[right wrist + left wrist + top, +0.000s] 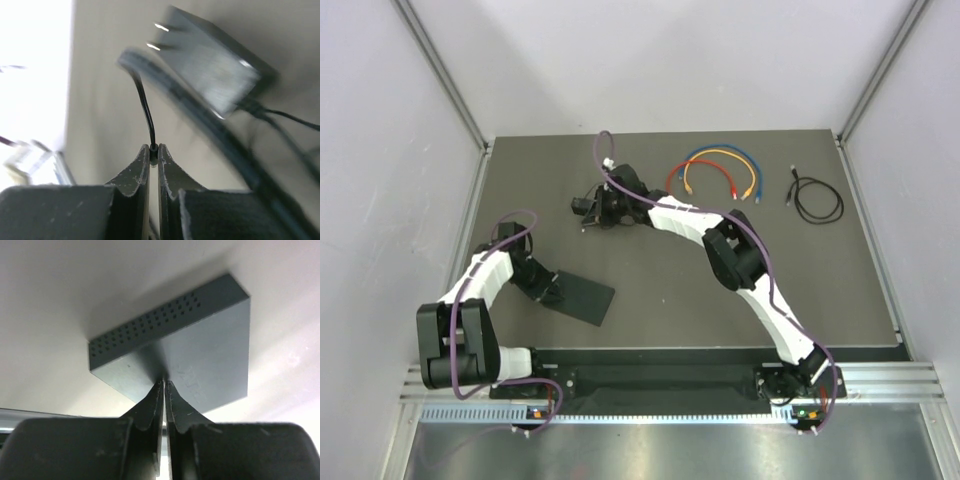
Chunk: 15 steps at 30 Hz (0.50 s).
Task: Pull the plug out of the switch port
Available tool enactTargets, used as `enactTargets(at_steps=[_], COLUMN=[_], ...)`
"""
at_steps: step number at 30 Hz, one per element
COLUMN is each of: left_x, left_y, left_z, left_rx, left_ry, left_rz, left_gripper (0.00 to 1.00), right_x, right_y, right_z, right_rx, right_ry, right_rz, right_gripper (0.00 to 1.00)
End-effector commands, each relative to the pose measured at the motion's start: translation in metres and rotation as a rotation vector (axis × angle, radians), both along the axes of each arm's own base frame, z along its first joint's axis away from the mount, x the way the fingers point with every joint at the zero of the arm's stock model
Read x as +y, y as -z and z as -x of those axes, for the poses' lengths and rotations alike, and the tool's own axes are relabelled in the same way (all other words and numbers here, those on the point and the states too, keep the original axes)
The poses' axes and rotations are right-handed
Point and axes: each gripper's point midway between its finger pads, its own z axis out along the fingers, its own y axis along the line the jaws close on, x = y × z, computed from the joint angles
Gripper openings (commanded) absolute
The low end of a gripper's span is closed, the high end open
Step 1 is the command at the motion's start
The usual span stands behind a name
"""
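Note:
The plug is already out of the switch (584,298), so the robot's right gripper will go outward toward the coiled red cable next and open above the mat.
The switch (584,298) is a flat matte-black box lying at the near left of the mat. In the left wrist view the switch (200,350) shows a vented side. My left gripper (552,291) is shut, and its tips (164,382) rest on the switch's top face. My right gripper (595,213) is at the far middle, well away from the switch. In the right wrist view it (154,148) is shut on a small black plug (153,147) at the end of a thin black cord (144,102). No cord shows in the switch.
A black power-adapter block (210,70) with two prongs lies just beyond my right fingers; it also shows in the top view (582,206). Coiled red, blue and orange cables (715,172) and a black cable (817,199) lie at the far right. Walls enclose the mat.

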Motion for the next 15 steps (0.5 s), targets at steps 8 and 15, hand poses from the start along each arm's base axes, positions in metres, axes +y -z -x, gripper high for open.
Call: enactTargets(at_steps=[8, 15], left_x=[-0.011, -0.043], left_y=[-0.057, -0.082], left_z=[-0.031, -0.021], left_rx=[-0.240, -0.306], left_ry=[0.193, 0.322], left_rz=[-0.076, -0.005], left_gripper=[0.12, 0.13], right_x=[-0.052, -0.039], right_y=[0.013, 0.014], right_z=[-0.035, -0.073], right_rx=[-0.109, -0.186], right_ry=[-0.030, -0.007], right_rz=[0.092, -0.022], right_gripper=[0.00, 0.00])
